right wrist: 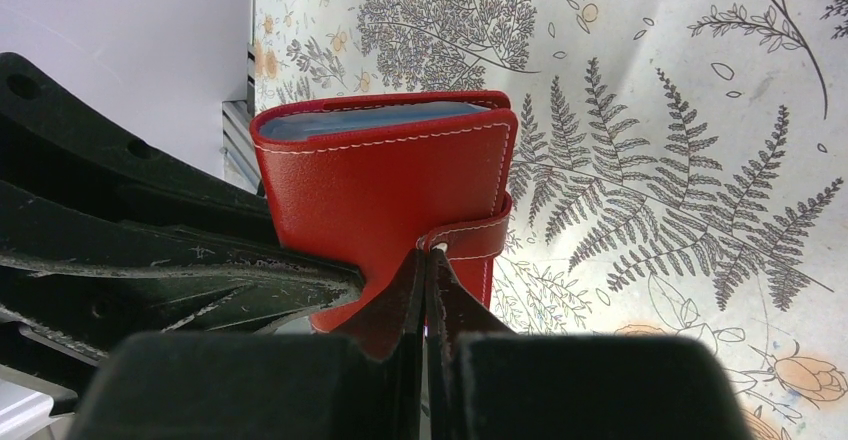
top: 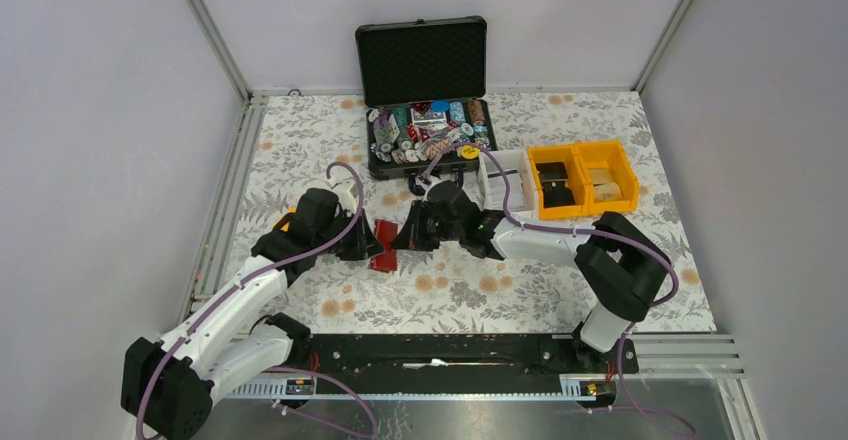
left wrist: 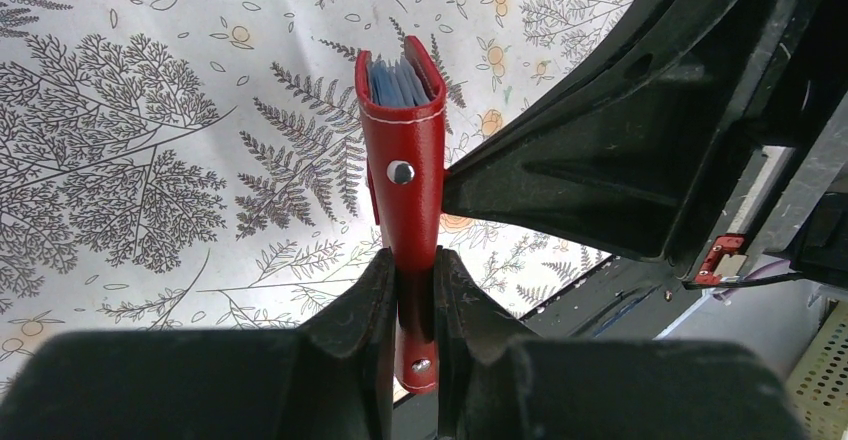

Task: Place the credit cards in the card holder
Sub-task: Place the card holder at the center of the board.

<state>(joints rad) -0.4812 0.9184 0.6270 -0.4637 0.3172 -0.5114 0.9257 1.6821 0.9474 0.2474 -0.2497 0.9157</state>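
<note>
My left gripper will next move down toward the right in the top view and release the card holder, because the bare tabletop is below the gripper on that side.
The red card holder is held folded between my two grippers at the table's middle. My left gripper is shut on its lower edge, seen in the left wrist view, where the card holder stands edge-on with a silver snap. Clear bluish plastic sleeves show inside its open top. My right gripper comes from the other side. In the right wrist view its fingers are shut at the end of the snap tab on the card holder's face. Card edges show along the top.
An open black hard case full of poker chips stands at the back. Two yellow bins and a white tray stand at the back right. A metal rail runs along the left edge.
</note>
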